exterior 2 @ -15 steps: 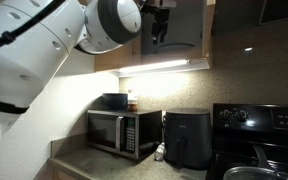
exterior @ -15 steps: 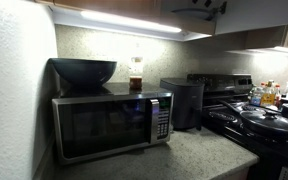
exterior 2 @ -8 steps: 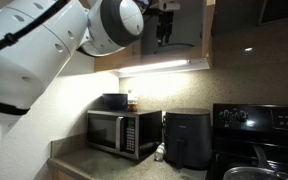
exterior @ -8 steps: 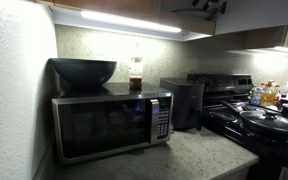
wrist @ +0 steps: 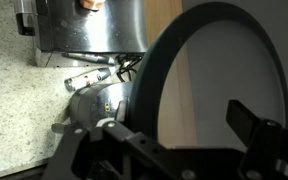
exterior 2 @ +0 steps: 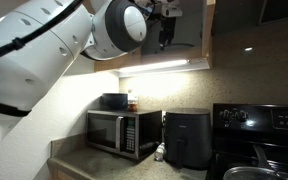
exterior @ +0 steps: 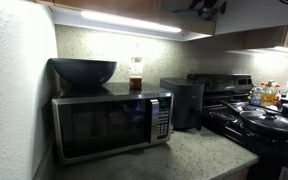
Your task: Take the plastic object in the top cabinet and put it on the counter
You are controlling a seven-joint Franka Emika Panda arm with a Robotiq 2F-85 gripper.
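Note:
Next, my gripper shifts to the right in the wrist view and closes its fingers on the lid's near dark rim (wrist: 148, 108), because that rim is already between them.
In the wrist view the clear plastic lid (wrist: 224, 70) with its dark rim fills the right half, face toward the camera. My gripper (wrist: 181, 128) is open. One finger lies over the lid's face and the other sits off its left rim. In both exterior views the gripper (exterior 2: 165, 38) (exterior: 206, 5) is up inside the open top cabinet (exterior 2: 187, 25), above the light strip (exterior 2: 154, 67). The plate shows in both exterior views, by the fingers inside the cabinet. The speckled counter (exterior: 189, 155) lies below and also shows in the wrist view (wrist: 14, 90).
A microwave (exterior: 109, 122) stands on the counter with a dark bowl (exterior: 82, 71) and a jar (exterior: 136, 75) on top. A black air fryer (exterior: 184, 100) stands beside it. The black stove (exterior: 264, 125) holds pans. The big white arm (exterior 2: 44, 50) crosses the view.
The gripper has shifted a little further along inside the cabinet. Nothing on the counter has moved.

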